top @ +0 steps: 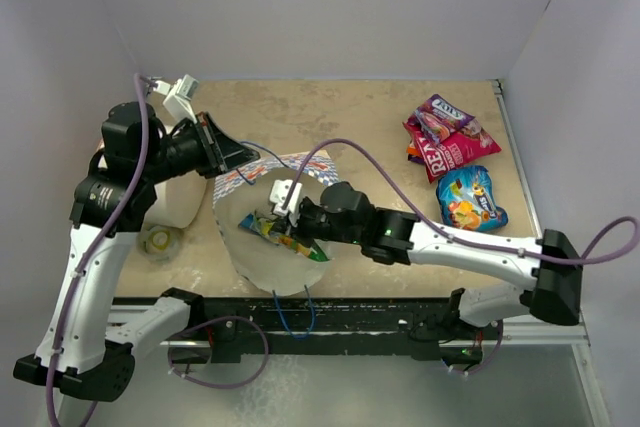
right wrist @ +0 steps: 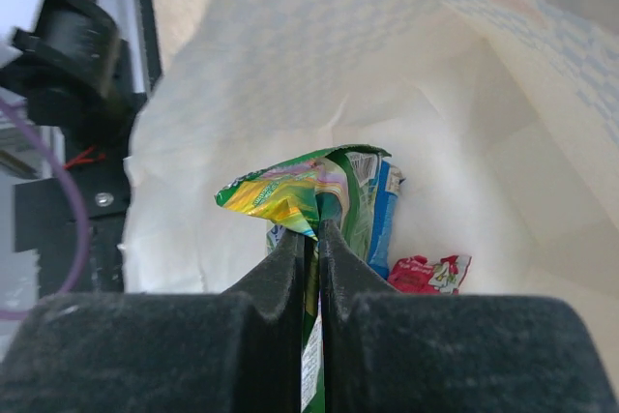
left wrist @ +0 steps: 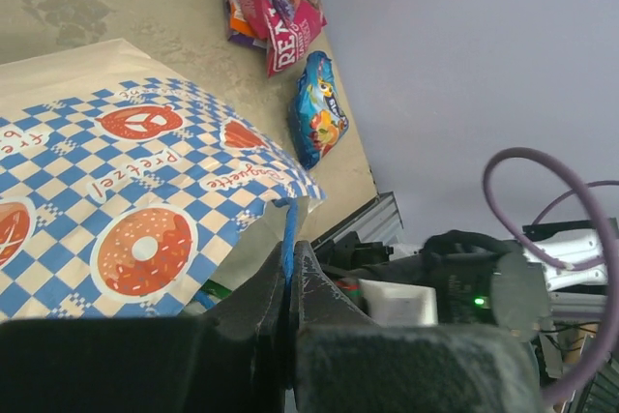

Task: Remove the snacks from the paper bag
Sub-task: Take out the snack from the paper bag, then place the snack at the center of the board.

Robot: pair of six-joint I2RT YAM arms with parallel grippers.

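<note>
My right gripper should next rise from the bag, cross over to the big red packet on the right in the top view, go down and let go, as other packets already lie outside there.
The paper bag (top: 262, 265) lies open on the table, its checkered outside (left wrist: 145, 171) showing in the left wrist view. My left gripper (left wrist: 288, 253) is shut on the bag's blue cord handle (left wrist: 287, 229) and holds the mouth up. My right gripper (right wrist: 316, 231) reaches into the bag and is shut on a green snack packet (right wrist: 290, 191), also seen from above (top: 285, 237). A blue packet (right wrist: 385, 215) and a red packet (right wrist: 426, 273) lie behind it in the bag. Four packets lie outside at the far right: purple (top: 447, 119), red (top: 450, 153), orange, blue (top: 471, 199).
A large white cylinder (top: 178, 199) stands left of the bag under the left arm. A small round yellowish lid (top: 160, 241) lies beside it. White walls close the back and right sides. The table's front rail (top: 350, 312) runs along the near edge.
</note>
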